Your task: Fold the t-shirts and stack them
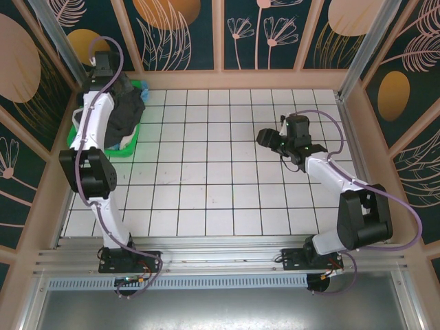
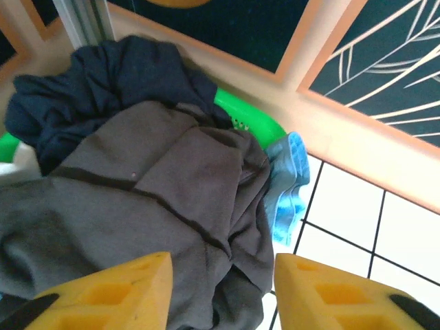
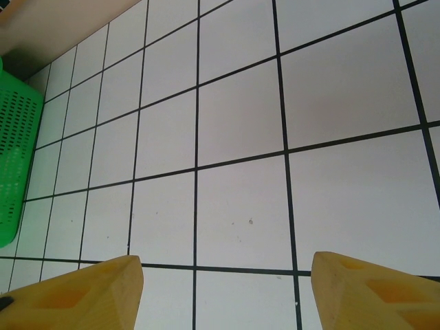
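Note:
The open left gripper needs to move down next onto the meeting creases of the charcoal-grey t-shirt [image 2: 227, 256] and close, because the shirt is on top of the heap in the basket.
The t-shirts lie heaped in the green basket [image 2: 254, 117] at the table's far left. A charcoal-grey one [image 2: 151, 192] is on top, a dark navy one [image 2: 103, 89] lies behind it, and a light blue one [image 2: 289, 182] hangs over the rim onto the tiles. My left gripper [image 2: 223, 265] hovers right over the grey shirt, its yellow fingers [image 2: 130, 289] apart, with cloth showing below the gap and nothing pinched. From above, the heap [image 1: 127, 113] shows as a dark mass under the left arm. My right gripper [image 1: 265, 137] stands open over bare tiles right of centre, fingers [image 3: 96, 289] wide.
The white tiled table [image 1: 220, 185] stretches between the arms. The basket [image 1: 130, 148] stands against the left wall, its perforated side [image 3: 17, 158] visible in the right wrist view. Wooden-framed wall panels [image 1: 220, 69] close in the back and sides.

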Action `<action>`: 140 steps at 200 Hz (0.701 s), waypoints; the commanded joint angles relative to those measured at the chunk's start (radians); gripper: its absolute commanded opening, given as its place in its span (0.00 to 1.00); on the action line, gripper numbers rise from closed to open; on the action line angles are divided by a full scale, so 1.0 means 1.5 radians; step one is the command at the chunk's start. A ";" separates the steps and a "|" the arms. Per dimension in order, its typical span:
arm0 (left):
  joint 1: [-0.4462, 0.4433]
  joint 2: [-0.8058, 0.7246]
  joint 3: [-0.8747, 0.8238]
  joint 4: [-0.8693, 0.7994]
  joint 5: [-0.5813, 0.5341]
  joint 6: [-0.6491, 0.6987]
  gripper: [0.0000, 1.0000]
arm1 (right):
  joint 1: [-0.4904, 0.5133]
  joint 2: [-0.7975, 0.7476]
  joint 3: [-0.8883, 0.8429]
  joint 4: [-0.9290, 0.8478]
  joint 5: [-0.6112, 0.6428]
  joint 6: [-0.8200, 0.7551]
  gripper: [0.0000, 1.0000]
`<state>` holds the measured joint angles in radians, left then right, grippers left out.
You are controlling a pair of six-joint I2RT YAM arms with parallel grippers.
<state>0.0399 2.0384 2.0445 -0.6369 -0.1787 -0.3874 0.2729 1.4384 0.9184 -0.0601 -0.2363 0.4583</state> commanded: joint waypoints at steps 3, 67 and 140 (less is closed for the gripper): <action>-0.001 0.087 0.014 -0.021 0.010 -0.002 0.47 | 0.004 -0.022 -0.012 0.001 -0.007 0.002 0.66; -0.001 0.152 0.052 -0.033 0.009 -0.010 0.13 | 0.004 -0.055 -0.019 -0.026 0.012 -0.007 0.67; -0.019 -0.069 -0.001 0.028 -0.022 0.004 0.00 | 0.004 -0.092 -0.027 0.005 0.007 -0.009 0.64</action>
<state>0.0391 2.2242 2.1113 -0.7071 -0.1596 -0.3950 0.2729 1.3647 0.9062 -0.0875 -0.2325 0.4545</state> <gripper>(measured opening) 0.052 0.655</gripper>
